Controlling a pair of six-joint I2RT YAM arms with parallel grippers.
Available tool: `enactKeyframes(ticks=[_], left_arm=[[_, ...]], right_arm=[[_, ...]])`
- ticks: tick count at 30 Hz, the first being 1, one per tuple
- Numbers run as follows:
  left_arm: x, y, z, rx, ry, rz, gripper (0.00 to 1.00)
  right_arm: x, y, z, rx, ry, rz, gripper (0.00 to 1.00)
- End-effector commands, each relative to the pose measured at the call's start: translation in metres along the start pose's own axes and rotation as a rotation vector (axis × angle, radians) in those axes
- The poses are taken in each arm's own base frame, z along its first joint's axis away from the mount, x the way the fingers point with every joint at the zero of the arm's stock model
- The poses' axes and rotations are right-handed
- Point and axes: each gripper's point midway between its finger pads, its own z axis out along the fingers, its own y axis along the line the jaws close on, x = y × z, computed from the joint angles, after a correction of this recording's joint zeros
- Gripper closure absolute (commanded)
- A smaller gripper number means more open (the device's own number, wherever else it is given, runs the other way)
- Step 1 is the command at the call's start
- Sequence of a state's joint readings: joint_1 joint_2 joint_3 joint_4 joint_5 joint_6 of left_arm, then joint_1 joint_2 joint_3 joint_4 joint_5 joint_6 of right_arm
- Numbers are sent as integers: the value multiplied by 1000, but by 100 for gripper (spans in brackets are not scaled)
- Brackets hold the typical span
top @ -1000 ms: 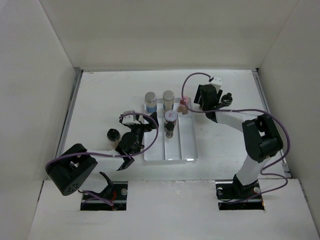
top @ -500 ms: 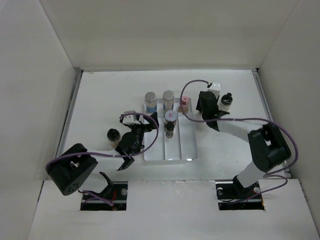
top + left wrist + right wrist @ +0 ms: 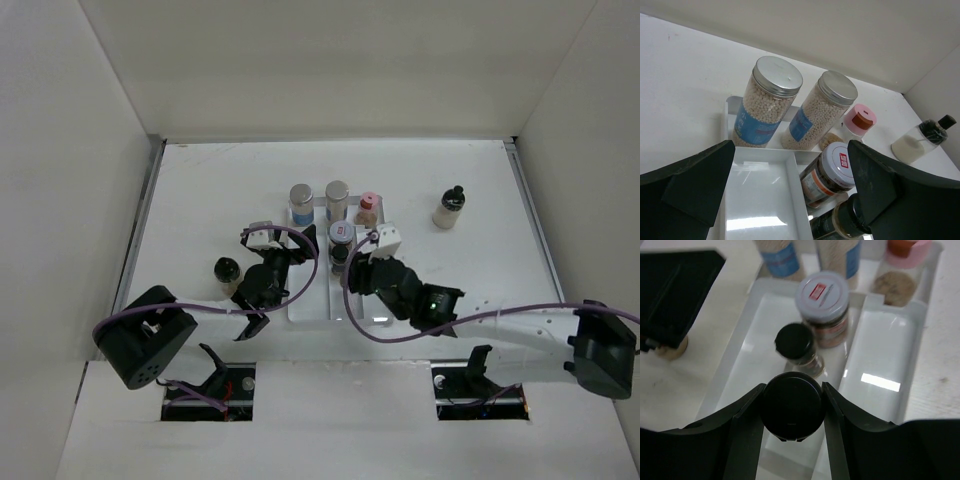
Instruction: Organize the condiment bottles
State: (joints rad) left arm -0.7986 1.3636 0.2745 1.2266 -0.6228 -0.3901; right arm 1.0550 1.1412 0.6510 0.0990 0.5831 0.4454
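Observation:
The right gripper draws back and lowers into the near end of the tray's middle section [image 3: 343, 303] [image 3: 792, 455] next. It releases the round black-capped bottle, since that section's bottom stands empty.
The white divided tray [image 3: 372, 285] holds two silver-capped jars of beige beads [image 3: 301, 200] [image 3: 337, 198], a pink-capped bottle [image 3: 368, 207], a white-lidded dark jar [image 3: 341, 234] and a black-capped bottle [image 3: 340, 256]. My right gripper [image 3: 358, 277] is over the tray's near middle. In the right wrist view it [image 3: 792, 407] is shut on a round black-capped bottle [image 3: 792, 405], just nearer than the black-capped bottle [image 3: 796, 342]. My left gripper [image 3: 790, 200] is wide open and empty over the tray's left compartment [image 3: 757, 200].
A black-capped bottle [image 3: 226, 270] stands on the table left of the tray, beside my left arm. A clear bottle with pale contents and a black cap [image 3: 450, 208] stands far right, also seen in the left wrist view [image 3: 920, 140]. White walls enclose the table.
My right arm has swung from the far right, beside the pink-capped bottle, to the tray's near middle. The pink-capped bottle still stands in the tray. The left arm has not moved.

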Motion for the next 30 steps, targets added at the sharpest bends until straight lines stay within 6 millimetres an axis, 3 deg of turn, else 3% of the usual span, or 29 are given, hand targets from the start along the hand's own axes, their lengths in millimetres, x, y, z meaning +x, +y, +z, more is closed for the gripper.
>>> enactKeyframes(ticks=[1, 10, 13, 17, 22, 23, 26, 30], left_arm=[[-21, -14, 4, 37, -61, -64, 0], [-20, -12, 4, 30, -60, -61, 0], [-19, -14, 3, 35, -57, -62, 0], [-19, -12, 5, 28, -59, -60, 0], [-22, -14, 3, 33, -63, -67, 0], [-22, -13, 4, 29, -64, -65, 0], [-18, -12, 5, 25, -56, -59, 0], [-19, -15, 3, 35, -57, -64, 0]], right_arm=[[12, 20, 3, -27, 26, 4, 61], [59, 35, 19, 6, 81, -100, 59], [65, 34, 15, 11, 81, -96, 42], [60, 31, 9, 11, 81, -89, 22], [29, 24, -12, -12, 28, -35, 13], [18, 16, -16, -4, 1, -4, 13], [-21, -33, -12, 108, -107, 119, 13], [-69, -130, 5, 389, -245, 259, 12]])
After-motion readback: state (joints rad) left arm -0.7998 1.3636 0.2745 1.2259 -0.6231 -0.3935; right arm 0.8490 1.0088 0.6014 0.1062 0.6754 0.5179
